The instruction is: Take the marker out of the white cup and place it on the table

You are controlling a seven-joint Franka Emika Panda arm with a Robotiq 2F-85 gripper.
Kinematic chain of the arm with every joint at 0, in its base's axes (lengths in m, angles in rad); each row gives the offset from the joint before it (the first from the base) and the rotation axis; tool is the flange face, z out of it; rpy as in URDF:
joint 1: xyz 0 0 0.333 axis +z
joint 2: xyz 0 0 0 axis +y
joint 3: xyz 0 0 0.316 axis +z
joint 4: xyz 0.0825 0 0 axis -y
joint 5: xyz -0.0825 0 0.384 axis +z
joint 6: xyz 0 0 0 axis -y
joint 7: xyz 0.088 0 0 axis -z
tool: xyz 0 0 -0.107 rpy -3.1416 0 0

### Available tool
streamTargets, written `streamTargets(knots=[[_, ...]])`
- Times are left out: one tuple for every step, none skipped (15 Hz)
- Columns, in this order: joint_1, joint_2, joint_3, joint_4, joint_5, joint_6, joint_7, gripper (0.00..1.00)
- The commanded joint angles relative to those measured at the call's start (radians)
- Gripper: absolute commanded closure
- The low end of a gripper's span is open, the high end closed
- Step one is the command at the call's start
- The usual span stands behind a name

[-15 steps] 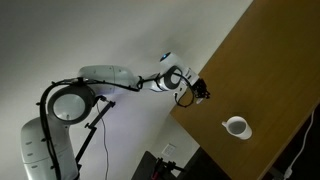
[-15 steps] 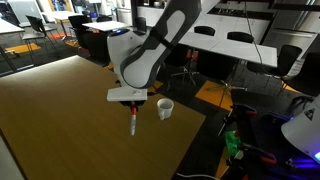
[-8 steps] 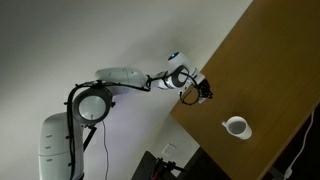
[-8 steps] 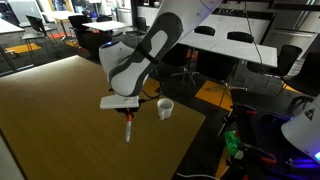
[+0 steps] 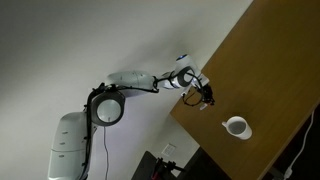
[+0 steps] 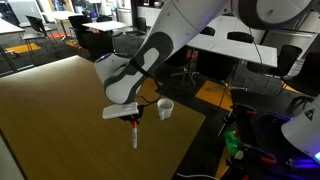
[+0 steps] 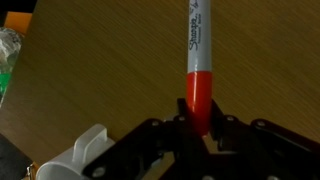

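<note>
My gripper moves down slightly toward the wood and opens next. The marker (image 6: 135, 136) hangs clear of the white cup, and the marker's tip is close above bare table.
My gripper (image 7: 200, 128) is shut on the red cap end of the marker (image 7: 197, 60), whose grey barrel points away over the brown wooden table (image 7: 90, 70). In an exterior view the marker (image 6: 135, 136) hangs down from the gripper (image 6: 134, 119), its tip close above the table (image 6: 60, 120). The white cup (image 6: 165, 108) stands upright a little to the right of the gripper, apart from it. It also shows in the wrist view (image 7: 85, 152) at the lower left, and in an exterior view (image 5: 236, 127) below the gripper (image 5: 203, 96).
The table's edge (image 6: 195, 140) runs close behind the cup. Office tables and chairs (image 6: 235, 45) stand beyond it. A green and clear object (image 7: 8, 60) lies at the wrist view's left edge.
The arm has swung and the gripper with the marker has shifted slightly and come down nearer the tabletop. The cup has not moved.
</note>
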Motion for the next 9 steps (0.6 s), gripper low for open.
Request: streamTargets(knots=[[0.006, 0.084, -0.011, 0.118, 0.01, -0.094, -0.022, 0.94], [0.007, 0.101, -0.014, 0.137, 0.008, -0.111, -0.018, 0.94], [0.008, 0.118, -0.016, 0.156, 0.007, -0.125, -0.015, 0.94], [0.009, 0.135, -0.019, 0.176, 0.006, -0.139, -0.011, 0.94], [0.008, 0.149, -0.02, 0.194, 0.006, -0.152, -0.01, 0.94], [0.008, 0.163, -0.021, 0.213, 0.006, -0.164, -0.008, 0.94], [0.008, 0.174, -0.022, 0.23, 0.007, -0.178, -0.004, 0.85], [0.007, 0.185, -0.022, 0.248, 0.006, -0.191, -0.004, 0.53], [0.008, 0.194, -0.025, 0.265, 0.006, -0.2, 0.001, 0.52]])
